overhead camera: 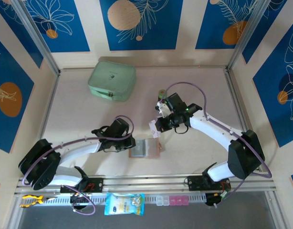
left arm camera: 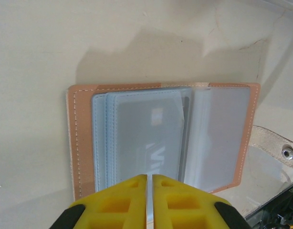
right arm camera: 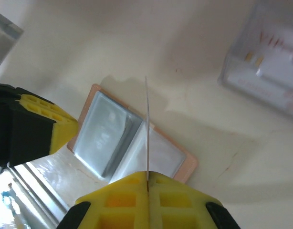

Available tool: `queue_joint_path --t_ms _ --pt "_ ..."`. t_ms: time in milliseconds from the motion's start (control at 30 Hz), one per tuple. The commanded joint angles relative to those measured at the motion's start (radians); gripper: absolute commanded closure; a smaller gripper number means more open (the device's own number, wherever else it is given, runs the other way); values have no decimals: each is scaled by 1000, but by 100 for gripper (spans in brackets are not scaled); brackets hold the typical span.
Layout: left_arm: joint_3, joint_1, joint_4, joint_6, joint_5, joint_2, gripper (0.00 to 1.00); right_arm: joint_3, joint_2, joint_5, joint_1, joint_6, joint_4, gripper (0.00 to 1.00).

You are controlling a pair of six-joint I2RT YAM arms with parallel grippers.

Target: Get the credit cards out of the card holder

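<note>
The credit card needs to be released where a red-printed card already shows, so next I need to move my right gripper outward past the card holder (right arm camera: 132, 138) and over the clear plastic box (right arm camera: 269, 67).
The card holder (overhead camera: 145, 149) lies open on the table, pinkish-brown outside with pale grey-blue sleeves (left arm camera: 137, 138). A pale grey card with faint print shows through the top sleeve. My left gripper (left arm camera: 149, 176) is at the holder's left edge (overhead camera: 132, 144), its yellow fingers almost together with nothing between them. My right gripper (right arm camera: 147, 174) hangs above the holder (right arm camera: 132, 138) at its far side (overhead camera: 156, 128). It is shut on one of the credit cards (right arm camera: 147, 124), seen edge-on as a thin pale line standing up from the fingers.
A mint-green case (overhead camera: 112, 80) sits at the back left. A clear plastic box (right arm camera: 266, 67) with red print lies beyond the holder. The holder's side tab (left arm camera: 275, 145) sticks out to the right, and at the front rail (overhead camera: 146, 183) a blue packet (overhead camera: 123, 203) and small boxes (overhead camera: 172, 200) lie.
</note>
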Motion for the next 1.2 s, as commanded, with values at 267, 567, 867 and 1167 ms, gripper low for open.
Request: queue_joint_path --t_ms 267,567,867,1167 --pt "-28 13 -29 -7 -26 -53 89 217 76 128 7 -865 -211 100" --pt "-31 31 -36 -3 -28 -75 88 368 231 126 -86 -1093 -290 100" --pt "-27 55 -37 10 -16 -72 88 501 377 85 -153 -1150 -360 100" --pt "-15 65 -43 19 -8 -64 88 539 462 90 -163 -1169 -385 100"
